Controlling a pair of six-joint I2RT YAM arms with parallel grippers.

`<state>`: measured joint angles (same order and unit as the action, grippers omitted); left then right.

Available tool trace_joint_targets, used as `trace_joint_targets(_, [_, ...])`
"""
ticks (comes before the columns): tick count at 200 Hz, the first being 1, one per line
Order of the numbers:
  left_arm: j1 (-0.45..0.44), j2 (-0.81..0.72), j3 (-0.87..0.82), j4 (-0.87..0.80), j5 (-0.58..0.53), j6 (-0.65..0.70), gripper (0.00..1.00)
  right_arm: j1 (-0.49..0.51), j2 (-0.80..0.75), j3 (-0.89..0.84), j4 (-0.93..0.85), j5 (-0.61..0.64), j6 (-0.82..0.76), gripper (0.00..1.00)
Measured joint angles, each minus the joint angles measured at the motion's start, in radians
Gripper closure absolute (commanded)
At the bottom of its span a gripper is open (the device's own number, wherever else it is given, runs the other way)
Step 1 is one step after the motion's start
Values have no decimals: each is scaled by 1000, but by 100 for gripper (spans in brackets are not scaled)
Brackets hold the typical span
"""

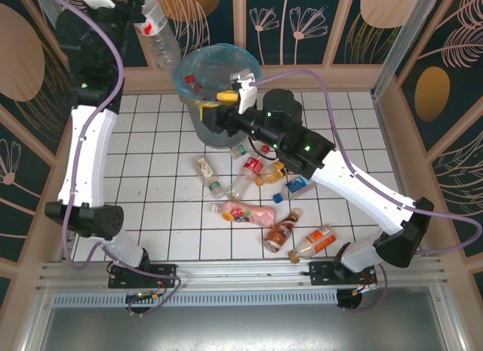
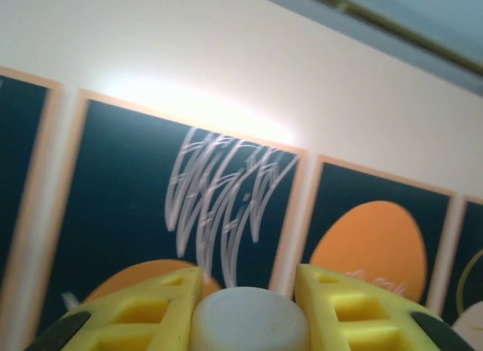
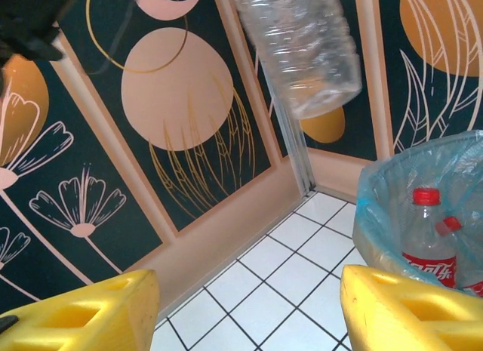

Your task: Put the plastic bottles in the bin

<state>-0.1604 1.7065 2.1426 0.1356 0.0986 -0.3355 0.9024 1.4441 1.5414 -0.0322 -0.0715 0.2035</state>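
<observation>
The clear plastic bottle still hangs outside the bin's rim, so my left gripper will move down and across to the bin's opening [image 1: 215, 69] and let go of the bottle there.
High at the back left, my left gripper [image 1: 128, 4] is shut on a clear plastic bottle with a red label [image 1: 157, 35]. Its yellow fingers [image 2: 143, 313] clamp the bottle's white cap [image 2: 249, 321]. That bottle [image 3: 302, 49] hangs left of and above the bin [image 1: 181, 83], a grey bucket with a blue liner [image 3: 377, 215]. Red-capped cola bottles [image 3: 426, 241] lie inside it. My right gripper [image 1: 226, 100] hovers at the bin's near rim, open [image 3: 249, 298], with nothing between its fingers. Several bottles lie on the tiles: a pink one [image 1: 245, 213], a brown one [image 1: 283, 232] and an orange one [image 1: 315, 241].
More bottles lie just in front of the bin: a small pale one [image 1: 207, 173], a cola bottle [image 1: 249, 173] and a blue-labelled one [image 1: 298, 185]. Dark patterned walls [image 1: 324, 19] close in the tiled floor on three sides. A metal rail [image 1: 249, 272] runs along the near edge.
</observation>
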Motion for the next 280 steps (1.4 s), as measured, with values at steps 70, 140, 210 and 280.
trace_joint_targets(70, [-128, 226, -36, 61, 6, 29, 100, -219, 246, 317, -203, -56, 21, 35])
trace_joint_targets(140, [-160, 228, -234, 148, -34, 96, 100, -251, 405, 451, -388, -112, 42, 33])
trace_joint_targets(210, [-159, 228, -385, 183, -27, 100, 50, -251, 358, 360, -374, -92, 42, 32])
trace_joint_targets(280, [-159, 198, -394, 219, -15, 98, 46, -251, 278, 296, -311, -83, 42, 32])
